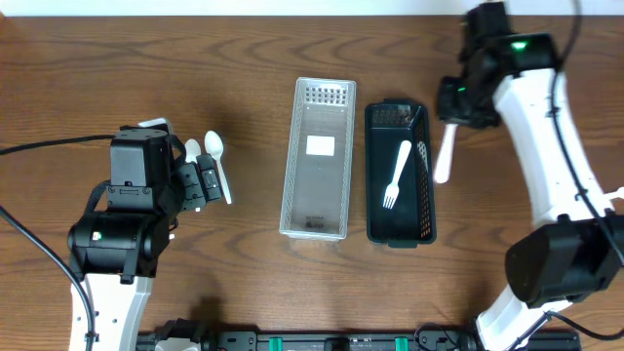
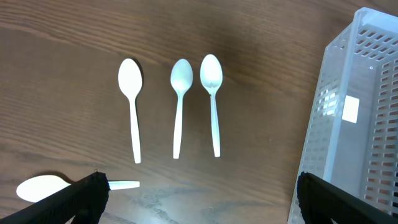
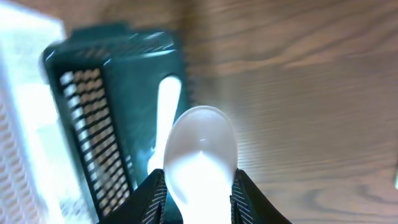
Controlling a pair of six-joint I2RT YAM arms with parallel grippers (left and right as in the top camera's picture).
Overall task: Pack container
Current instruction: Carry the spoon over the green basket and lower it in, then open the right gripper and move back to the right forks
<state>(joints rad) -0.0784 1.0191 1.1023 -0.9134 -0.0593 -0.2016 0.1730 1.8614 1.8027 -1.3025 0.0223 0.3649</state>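
Next, my right gripper travels to the left in the overhead view past the fork [image 1: 397,175] and lowers to release the spoon, as the dark container's bottom there is bare.
A clear slotted basket [image 1: 317,161] and a dark container [image 1: 425,200] stand side by side mid-table. A white fork [image 1: 397,175] lies in the dark one. My right gripper [image 1: 454,105] hovers at that container's upper right corner, shut on a white spoon [image 1: 444,158] that hangs past its fingertips. In the right wrist view, the spoon's rounded end [image 3: 200,149] fills the gap between the fingers of the right gripper [image 3: 199,186], above the dark container [image 3: 106,124]. My left gripper [image 2: 202,205] is open and holds nothing, just short of three white spoons [image 2: 179,106] lying in a row.
Another white utensil [image 2: 43,186] lies partly under the left finger [image 2: 74,202]. The clear basket's wall [image 2: 360,112] stands close to the right finger [image 2: 336,199]. Bare wooden tabletop surrounds both containers.
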